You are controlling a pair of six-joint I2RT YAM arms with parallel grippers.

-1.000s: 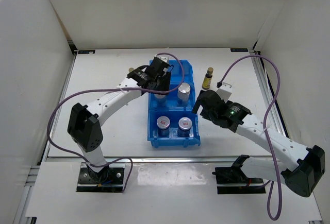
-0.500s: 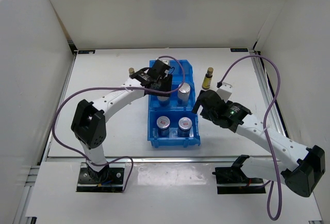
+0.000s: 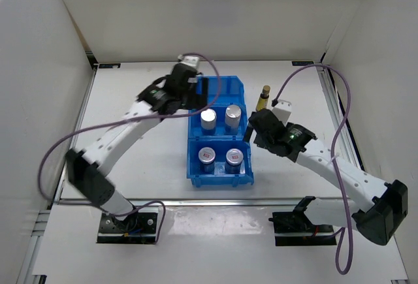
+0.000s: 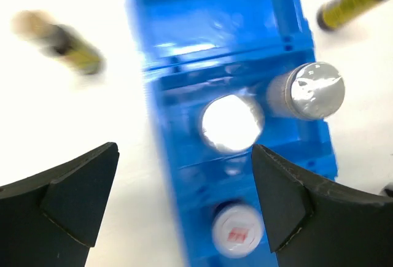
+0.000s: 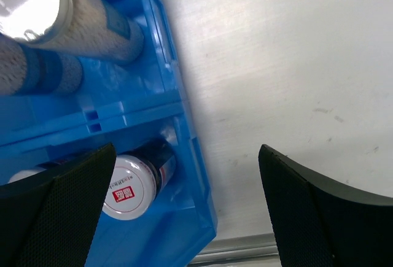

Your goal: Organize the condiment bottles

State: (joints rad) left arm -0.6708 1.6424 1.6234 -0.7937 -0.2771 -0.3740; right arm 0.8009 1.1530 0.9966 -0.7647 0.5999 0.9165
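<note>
My right gripper is inward of the amber bottle, and the bottle is still outside the bin. My right gripper should move outward over the bottle next and close on its tan cap point(image 3: 266, 89).
The blue bin point(image 3: 241, 94) holds two white silver-lidded shakers point(image 3: 208, 119) point(image 3: 233, 115) upright in its middle compartment and two red-marked jars point(image 3: 207, 155) point(image 3: 234, 157) in the near one. One amber bottle point(image 3: 264, 98) stands on the table right of the bin. In the left wrist view a second amber bottle point(image 4: 61, 40) shows blurred left of the bin. My left gripper point(image 3: 193, 94) point(image 4: 184, 156) hangs open and empty above the bin's far left side. My right gripper point(image 3: 253, 134) point(image 5: 186, 156) is open and empty over the bin's right wall point(image 5: 178, 95), beside a jar point(image 5: 132, 184).
The bin's far compartment point(image 4: 215, 21) holds nothing. White walls enclose the table on three sides. A metal rail point(image 3: 339, 121) runs along the right edge. Purple cables loop from both arms.
My left gripper has opened wide, let go of the left shaker in the middle compartment, and lifted back toward the far left. The right arm has shifted only slightly.
</note>
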